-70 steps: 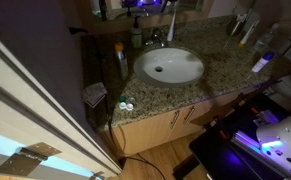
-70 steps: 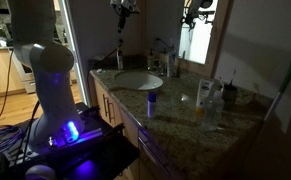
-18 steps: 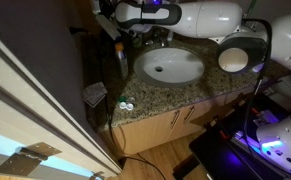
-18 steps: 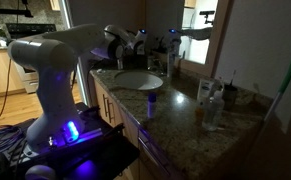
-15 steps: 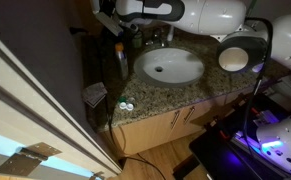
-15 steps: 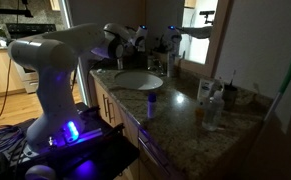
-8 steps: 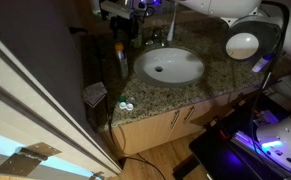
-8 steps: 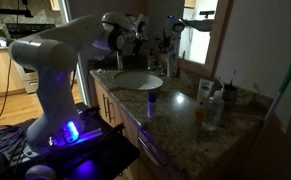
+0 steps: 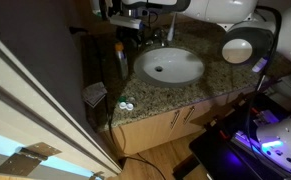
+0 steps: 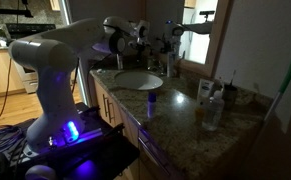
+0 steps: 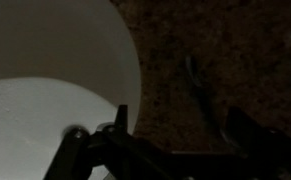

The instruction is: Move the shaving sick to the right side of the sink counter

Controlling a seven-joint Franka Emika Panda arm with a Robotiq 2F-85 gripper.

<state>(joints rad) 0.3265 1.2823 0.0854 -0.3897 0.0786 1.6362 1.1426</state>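
Note:
The shaving stick's dark handle (image 11: 206, 106) lies below my gripper and off-center to the right in the wrist view, so I need to lower and shift that way, straddling it.
In the wrist view a slim dark shaving stick (image 11: 194, 80) lies on the speckled granite sink counter (image 11: 245, 50), just beside the white basin (image 11: 45, 70). My gripper (image 11: 183, 128) is open and empty, and the stick lies ahead between the two finger lines. In both exterior views the gripper (image 9: 122, 17) (image 10: 137, 38) hovers over the back corner of the counter (image 9: 220, 75) (image 10: 180, 115) near the chrome faucet (image 9: 156, 39). The basin (image 9: 170, 66) (image 10: 137, 80) shows in both. I cannot make out the shaving stick in the exterior views.
A tall bottle (image 9: 119, 56) and a green bottle (image 9: 137, 37) stand by the faucet. Small items (image 9: 125, 105) and a cloth (image 9: 95, 95) lie at the counter's front corner. A blue-capped can (image 10: 152, 102) and bottles (image 10: 208, 102) stand on the far side.
The arm has come down over the counter's back corner by the faucet, then over the last second risen a little and shifted sideways. Nothing on the counter has moved.

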